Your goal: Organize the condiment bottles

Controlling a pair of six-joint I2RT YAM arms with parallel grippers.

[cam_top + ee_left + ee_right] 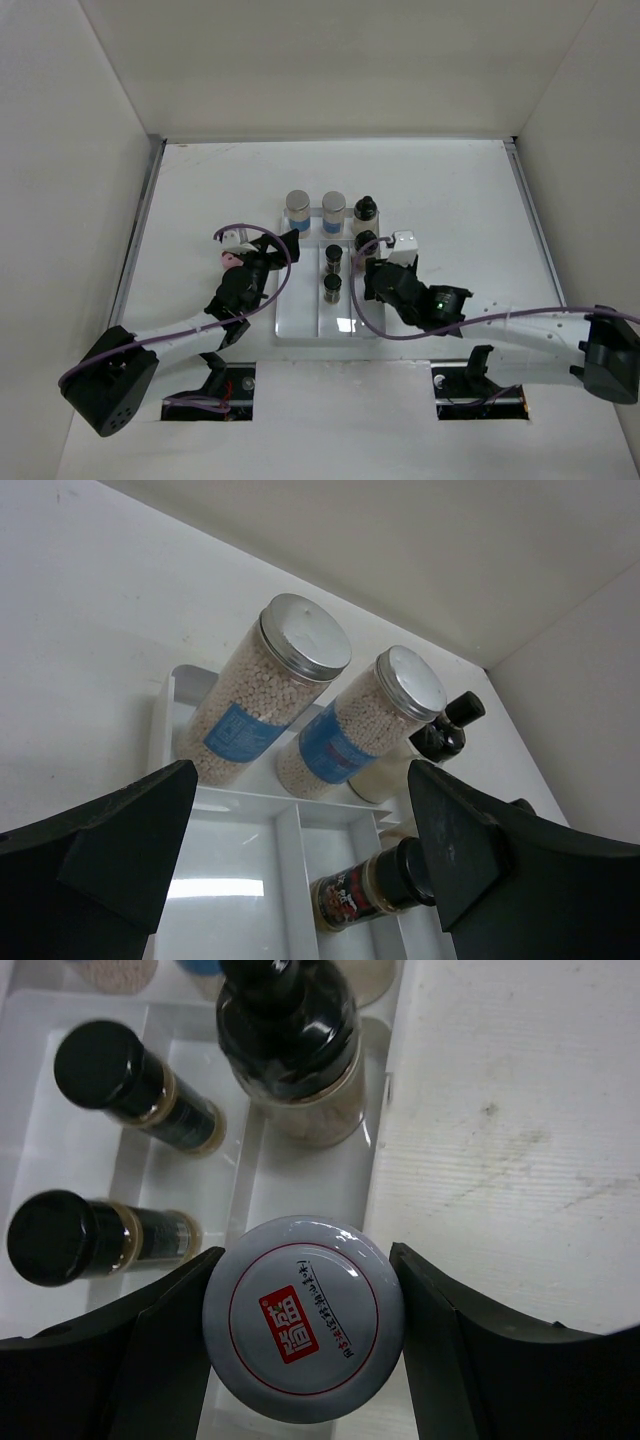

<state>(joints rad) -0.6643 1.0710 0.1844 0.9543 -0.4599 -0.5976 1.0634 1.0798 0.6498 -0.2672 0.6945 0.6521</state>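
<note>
The bottom of the tray's section beside the dark bottle (365, 297) (300, 1188) has room to release the wide silver-lidded jar. I will move my right gripper down and to the left in the top view to it.
Two silver-lidded, blue-label jars (298, 206) (333, 206) stand at the back of the white tray (295, 315); they also show in the left wrist view (270, 690) (360, 730). Two small black-capped jars (333, 255) (333, 289) sit in the middle compartment. Two dark bottles (365, 209) (366, 241) stand on the right side. My right gripper (303, 1340) is shut on a wide silver-lidded jar (303, 1318) over the tray's right edge. My left gripper (300, 865) is open and empty above the left compartment. A pink patch (230, 258) by my left wrist is unclear.
The tray has three long compartments with low dividers (288, 870). White walls enclose the table on the left, back and right. Bare tabletop (520, 1140) lies right of the tray. A dark bottle (290, 1045) stands just beyond the held jar.
</note>
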